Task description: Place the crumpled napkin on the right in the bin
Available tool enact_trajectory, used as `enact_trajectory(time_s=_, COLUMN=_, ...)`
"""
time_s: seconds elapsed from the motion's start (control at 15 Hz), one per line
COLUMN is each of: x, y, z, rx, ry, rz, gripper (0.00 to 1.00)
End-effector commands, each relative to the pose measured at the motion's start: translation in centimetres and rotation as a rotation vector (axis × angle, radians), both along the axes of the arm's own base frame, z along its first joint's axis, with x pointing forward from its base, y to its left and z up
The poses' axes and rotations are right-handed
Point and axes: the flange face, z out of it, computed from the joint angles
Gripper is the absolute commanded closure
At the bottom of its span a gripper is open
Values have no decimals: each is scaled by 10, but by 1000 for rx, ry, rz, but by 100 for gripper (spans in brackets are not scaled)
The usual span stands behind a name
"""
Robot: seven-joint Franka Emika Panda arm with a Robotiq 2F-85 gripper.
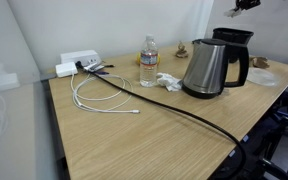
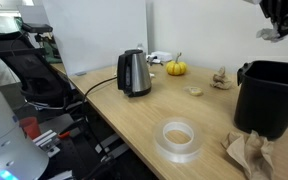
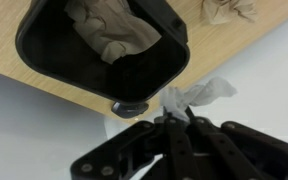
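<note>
I need to move my gripper over the bin's opening next and lower it toward the opening, because the white napkin [image 2: 274, 34] [image 3: 198, 95] hangs high and just beside the black bin's rim.
My gripper [image 3: 174, 118] is shut on a white crumpled napkin [image 3: 198, 93] and holds it in the air, high above the black bin [image 3: 39, 45] and just beside its rim. In an exterior view the gripper [image 2: 280, 14] hangs at the top right with the napkin [image 2: 269, 35] under it, above the bin [image 2: 274, 95]. A brown crumpled napkin [image 3: 109, 30] lies inside the bin. Another brown crumpled napkin [image 2: 250, 151] lies on the table beside the bin and also shows in the wrist view [image 3: 229, 10].
A steel kettle [image 2: 134, 72] with a black cord, a small pumpkin [image 2: 175, 67] and a tape roll [image 2: 179, 138] are on the wooden table. A water bottle [image 1: 148, 60], another white napkin [image 1: 168, 81], a white cable [image 1: 99, 98] and a charger [image 1: 79, 62] lie further along.
</note>
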Motion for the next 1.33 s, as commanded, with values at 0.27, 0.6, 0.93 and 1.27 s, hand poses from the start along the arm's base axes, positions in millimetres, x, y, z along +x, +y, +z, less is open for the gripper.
enact_trajectory(time_s=0.27, x=8, y=-33, z=-46, rx=26, ry=91, rz=-63, gripper=98)
enact_trajectory(time_s=0.6, x=3, y=-41, z=-71, rx=38, ry=139, rz=-97, gripper=71)
enact_trajectory(time_s=0.93, x=4, y=-38, z=-69, rx=63, ry=141, rz=-93, gripper=35)
enact_trajectory(time_s=1.27, x=5, y=-35, z=-57, rx=66, ry=113, rz=-77, gripper=2)
